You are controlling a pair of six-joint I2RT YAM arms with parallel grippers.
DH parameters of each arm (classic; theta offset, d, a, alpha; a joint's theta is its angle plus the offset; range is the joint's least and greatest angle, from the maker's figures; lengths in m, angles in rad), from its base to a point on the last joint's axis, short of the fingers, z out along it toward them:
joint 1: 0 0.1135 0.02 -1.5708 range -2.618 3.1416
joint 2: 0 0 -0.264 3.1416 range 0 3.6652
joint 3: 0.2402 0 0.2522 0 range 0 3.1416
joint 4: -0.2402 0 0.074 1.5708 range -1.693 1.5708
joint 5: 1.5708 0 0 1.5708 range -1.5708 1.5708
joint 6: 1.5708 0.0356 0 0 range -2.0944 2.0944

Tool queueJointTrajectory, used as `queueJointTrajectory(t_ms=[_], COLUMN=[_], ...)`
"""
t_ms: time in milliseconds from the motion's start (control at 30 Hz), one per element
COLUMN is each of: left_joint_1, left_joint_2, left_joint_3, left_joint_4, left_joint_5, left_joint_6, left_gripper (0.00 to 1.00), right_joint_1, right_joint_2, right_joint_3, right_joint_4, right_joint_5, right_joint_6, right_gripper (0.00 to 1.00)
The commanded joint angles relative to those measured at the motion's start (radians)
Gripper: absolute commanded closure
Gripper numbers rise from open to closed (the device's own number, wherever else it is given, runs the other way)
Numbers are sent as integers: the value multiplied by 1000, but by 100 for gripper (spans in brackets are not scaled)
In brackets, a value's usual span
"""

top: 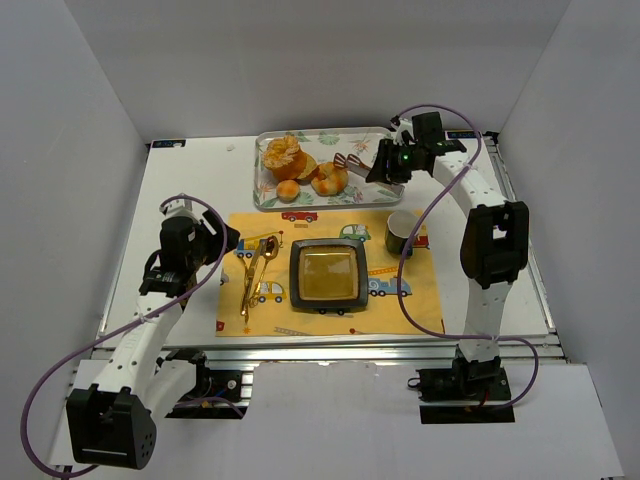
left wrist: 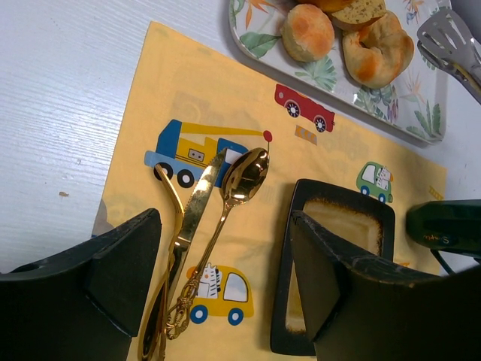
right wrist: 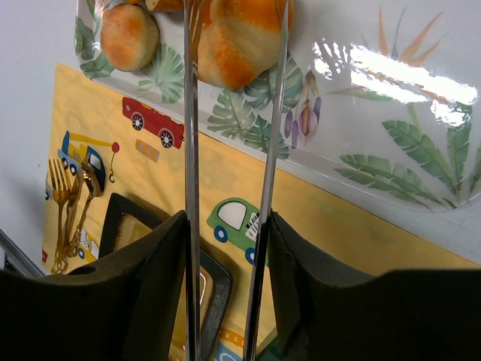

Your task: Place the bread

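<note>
My right gripper should next move down toward the knotted bread (top: pixel 329 181) (right wrist: pixel 239 45) and squeeze the metal tongs together, because the roll shows between both arms in its wrist view.
The bread (top: pixel 328 180) (right wrist: pixel 240 37) (left wrist: pixel 378 51), a golden-brown knotted roll, lies in the leaf-patterned tray (top: pixel 370 140) (right wrist: pixel 376 113). My right gripper (top: pixel 383 166) (right wrist: pixel 225 286) hovers over the tray's right part, shut on metal tongs (top: pixel 349 162) (right wrist: pixel 192 150). Both tong arms run between its fingers and reach toward the bread. In the left wrist view the tong ends (left wrist: pixel 451 41) sit just right of the bread, apart from it. My left gripper (top: pixel 225 240) (left wrist: pixel 225 293) stands wide open over the mat's left side, holding nothing.
A small smooth bun (top: pixel 288 190) (left wrist: pixel 307 31) and a ruffled orange pastry (top: pixel 283 155) share the tray. On the yellow car-print mat (top: pixel 400 305) lie a dark square plate (top: pixel 328 275), gold cutlery (top: pixel 252 275) (left wrist: pixel 225 203) and a dark mug (top: pixel 401 232).
</note>
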Motion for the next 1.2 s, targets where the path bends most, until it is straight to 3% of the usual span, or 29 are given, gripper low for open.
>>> queueJointTrajectory(t_ms=[0, 867, 1067, 1167], left_joint_1=[2, 2, 2, 2], left_joint_2=[-3, 0, -1, -3], left_joint_3=[2, -1, 3, 5], left_joint_4=[10, 17, 11, 8], left_joint_5=[-11, -11, -10, -11], left_joint_6=[-1, -9, -7, -9], left_gripper=[21, 21, 21, 21], right_joint_1=[1, 9, 9, 7], right_joint_2=[9, 16, 24, 26], right_joint_3=[-6, -38, -62, -70], right_joint_4=[22, 30, 33, 33], right_joint_5=[6, -46, -59, -65], right_joint_6=[16, 106, 128, 137], right_gripper=[49, 48, 54, 67])
